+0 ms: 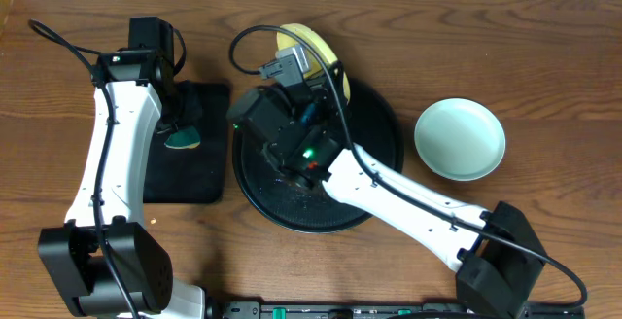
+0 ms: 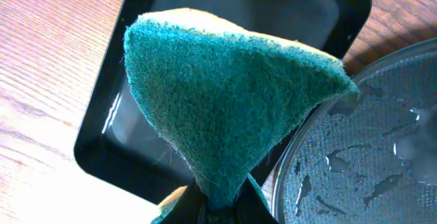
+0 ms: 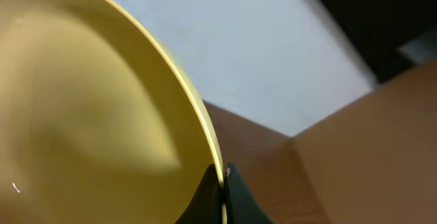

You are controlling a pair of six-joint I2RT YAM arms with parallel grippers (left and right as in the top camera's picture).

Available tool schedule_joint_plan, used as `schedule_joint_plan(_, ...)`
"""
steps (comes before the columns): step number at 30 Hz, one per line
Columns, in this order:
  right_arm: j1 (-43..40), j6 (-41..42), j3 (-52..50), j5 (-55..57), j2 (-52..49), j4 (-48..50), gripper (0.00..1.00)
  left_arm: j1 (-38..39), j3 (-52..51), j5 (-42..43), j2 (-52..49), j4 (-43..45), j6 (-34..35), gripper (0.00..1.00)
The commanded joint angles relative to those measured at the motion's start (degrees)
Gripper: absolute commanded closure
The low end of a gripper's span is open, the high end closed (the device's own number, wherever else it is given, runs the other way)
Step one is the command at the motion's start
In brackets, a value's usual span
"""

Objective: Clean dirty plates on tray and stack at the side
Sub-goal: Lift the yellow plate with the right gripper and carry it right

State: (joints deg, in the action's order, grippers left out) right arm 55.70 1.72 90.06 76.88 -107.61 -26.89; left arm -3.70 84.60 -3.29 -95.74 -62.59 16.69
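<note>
I need to swing my right gripper over the turquoise plate, since that plate is beside the round tray, and turn the yellow plate level. Then I need to lower the yellow plate there.
My right gripper [image 1: 313,78] is shut on the rim of the pale yellow plate [image 1: 313,45] and holds it tilted on edge above the far rim of the round black tray [image 1: 377,134]. In the right wrist view the plate [image 3: 89,108] fills the left side, with my fingers [image 3: 222,183] pinching its edge. One pale turquoise plate [image 1: 460,139] lies on the table to the right of the tray. No other plate shows. My left gripper [image 1: 181,124] is shut on a green sponge [image 2: 225,101] over the rectangular tray. The round tray's wet surface [image 2: 369,156] shows beside the sponge.
The smaller rectangular black tray [image 1: 194,178] lies left of the round tray and also shows in the left wrist view [image 2: 300,12]. My right arm [image 1: 408,202] crosses the round tray from the front right. The wooden table [image 1: 544,56] lies all around.
</note>
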Motion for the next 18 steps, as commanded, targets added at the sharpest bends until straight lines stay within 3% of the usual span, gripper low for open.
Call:
schedule_joint_plan(1,0.66,-3.1,1.11,7.72,1.55,0.5,0.99,-0.26,0.96,-0.09,-0.17,0.04,-0.5,0.93)
schedule_joint_plan(8,0.2,-2.12,1.11,-2.45,1.55,-3.67,0.99,-0.26,0.96,-0.09,-0.17,0.02,-0.52,0.92)
schedule_joint_plan(14,-4.02,9.44,1.09,-26.29,1.55,-16.61,0.99,-0.26,0.96,-0.09,-0.17,0.02,-0.52,0.93)
schedule_joint_plan(18,-9.18,10.05,1.11,-46.9,2.14,-20.57,0.99,-0.26,0.96,-0.09,-0.17,0.02,-0.52,0.92)
